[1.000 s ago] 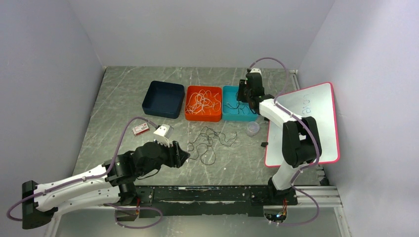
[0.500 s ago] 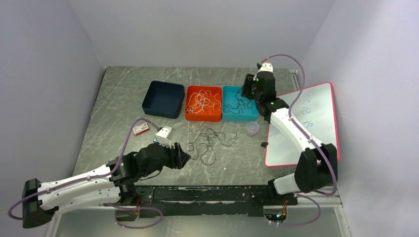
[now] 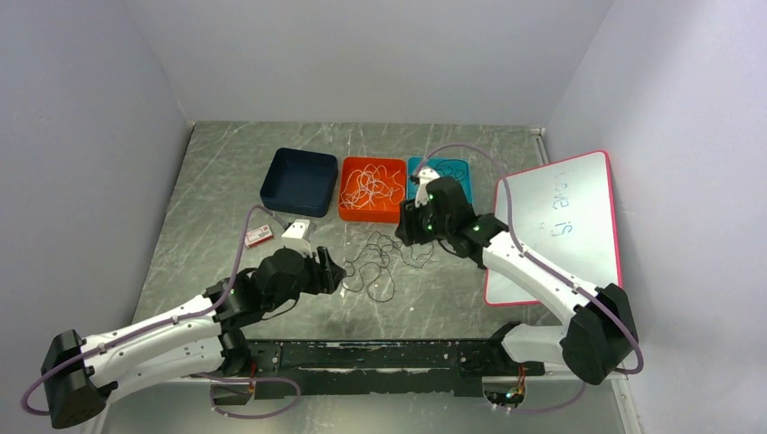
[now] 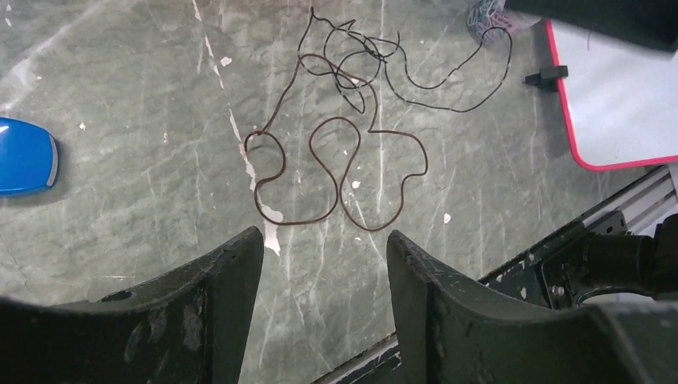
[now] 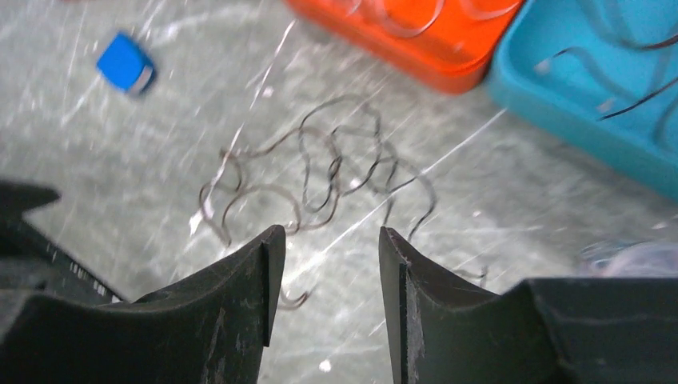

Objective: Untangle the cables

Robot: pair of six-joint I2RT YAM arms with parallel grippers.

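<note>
I will move my right gripper back and down over the near loop's outer bend (image 3: 393,289) (image 5: 297,302) and close on it, because that bend is clear of the tangle's crossings.
A tangle of thin dark cables (image 3: 380,262) lies loose on the grey table in front of the trays. It also shows in the left wrist view (image 4: 344,152) and, blurred, in the right wrist view (image 5: 320,176). White cables fill the orange tray (image 3: 371,188). Dark cables lie in the teal tray (image 3: 457,169), partly hidden by my right arm. My left gripper (image 3: 336,271) is open and empty, just left of the tangle, with its tips short of the nearest loop (image 4: 324,236). My right gripper (image 3: 409,228) is open and empty above the tangle's right side (image 5: 330,232).
An empty dark blue tray (image 3: 298,181) stands left of the orange one. A pink-framed whiteboard (image 3: 561,226) lies at the right. A small red-and-white item (image 3: 258,238) lies left. The wrist views show a small blue block (image 4: 24,156), a clear cup (image 4: 488,12) and a black cap (image 4: 548,76).
My right arm has swung from over the teal tray toward the near left and now hangs over the loose tangle. My left gripper has edged slightly forward.
</note>
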